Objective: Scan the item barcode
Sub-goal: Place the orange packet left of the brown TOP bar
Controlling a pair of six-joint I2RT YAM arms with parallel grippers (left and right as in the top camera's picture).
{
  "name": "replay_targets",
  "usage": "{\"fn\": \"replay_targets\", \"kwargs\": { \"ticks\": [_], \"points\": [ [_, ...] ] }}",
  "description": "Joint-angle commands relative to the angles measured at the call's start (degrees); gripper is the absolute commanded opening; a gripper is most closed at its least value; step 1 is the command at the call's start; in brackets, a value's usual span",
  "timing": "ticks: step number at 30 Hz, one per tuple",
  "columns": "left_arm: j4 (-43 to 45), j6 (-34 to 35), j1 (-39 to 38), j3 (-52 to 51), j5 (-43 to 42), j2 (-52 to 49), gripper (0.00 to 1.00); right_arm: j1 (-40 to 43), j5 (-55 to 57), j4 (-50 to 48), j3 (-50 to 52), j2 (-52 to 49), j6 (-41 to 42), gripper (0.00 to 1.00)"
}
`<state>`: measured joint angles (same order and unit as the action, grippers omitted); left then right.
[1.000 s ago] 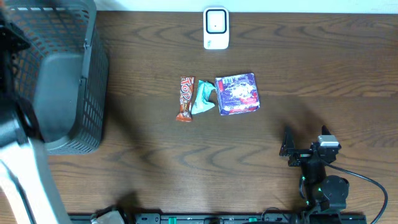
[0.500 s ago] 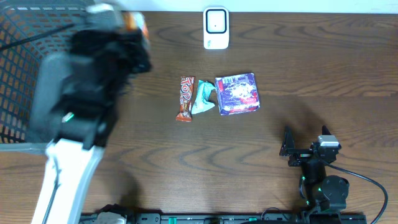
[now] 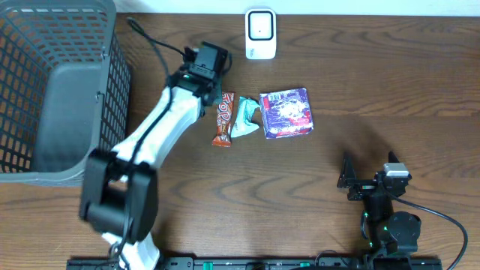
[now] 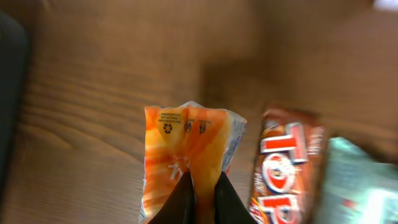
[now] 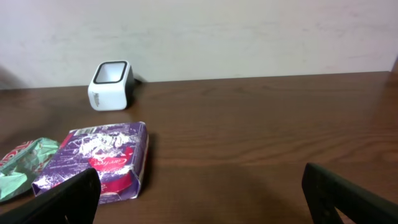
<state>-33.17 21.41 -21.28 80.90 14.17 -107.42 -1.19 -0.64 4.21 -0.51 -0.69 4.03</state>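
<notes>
To get the orange snack packet onto the table beside the Top bar, my left gripper should lower it there first, because bare wood lies open there.
My left gripper is shut on the edge of an orange snack packet, which hangs just above the table, left of a red-brown "Top" bar. From overhead, the left gripper sits just left of the white barcode scanner; the arm hides the packet there. My right gripper rests open and empty at the front right. The right wrist view shows the scanner far off at the back left.
A grey mesh basket fills the back left corner. The Top bar, a teal wrapper and a purple box lie in a row mid-table. The purple box lies ahead-left of the right gripper.
The left arm has swung out from over the basket to the right, carrying the orange packet, and now reaches near the scanner. The right arm has not moved.
</notes>
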Motion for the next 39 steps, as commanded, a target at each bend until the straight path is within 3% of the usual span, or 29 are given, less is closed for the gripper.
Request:
{"fn": "replay_targets", "kwargs": {
  "ticks": [1, 9, 12, 15, 16, 20, 24, 26, 29, 39],
  "points": [
    [-0.22, 2.93, -0.09, -0.22, 0.35, -2.75, 0.08, 0.24, 0.09, 0.09, 0.2, 0.31, -0.48, 0.99],
    [-3.19, 2.91, -0.09, -0.22, -6.1, -2.71, 0.09, 0.24, 0.09, 0.09, 0.2, 0.31, -0.48, 0.99],
    [-5.79, 2.91, -0.07, -0.22, -6.08, -2.16, 0.15, 0.24, 0.09, 0.09, 0.2, 0.31, -0.46, 0.99],
    [-8.24, 2.89, -0.07, -0.22, -6.08, -1.31, 0.48, 0.24, 0.09, 0.09, 0.2, 0.31, -0.46, 0.99],
    [-8.48, 2.89, -0.07, -0.2, -6.08, -1.01, 0.54, 0.24, 0.09, 0.09, 0.2, 0.31, -0.46, 0.99],
    [-10.16, 2.82, -0.07, 0.63, -6.27, 2.12, 0.67, 0.24, 0.09, 0.09, 0.2, 0.31, -0.46, 0.99],
    [-12.72, 2.84, 0.11, 2.8, -6.23, 9.01, 0.7, 0.24, 0.09, 0.09, 0.2, 0.31, -0.46, 0.99],
    [-13.31, 2.89, 0.37, 2.91, -6.23, 14.53, 0.77, 0.24, 0.09, 0.09, 0.2, 0.31, -0.46, 0.99],
    [-16.22, 2.86, 0.46, 2.89, -6.21, 22.99, 0.96, 0.24, 0.09, 0.09, 0.2, 0.31, -0.48, 0.99],
    [-32.3, 2.91, 0.35, 2.86, -6.23, 39.54, 0.98, 0.24, 2.91, -2.89, 0.2, 0.31, -1.81, 0.99]
  ]
}}
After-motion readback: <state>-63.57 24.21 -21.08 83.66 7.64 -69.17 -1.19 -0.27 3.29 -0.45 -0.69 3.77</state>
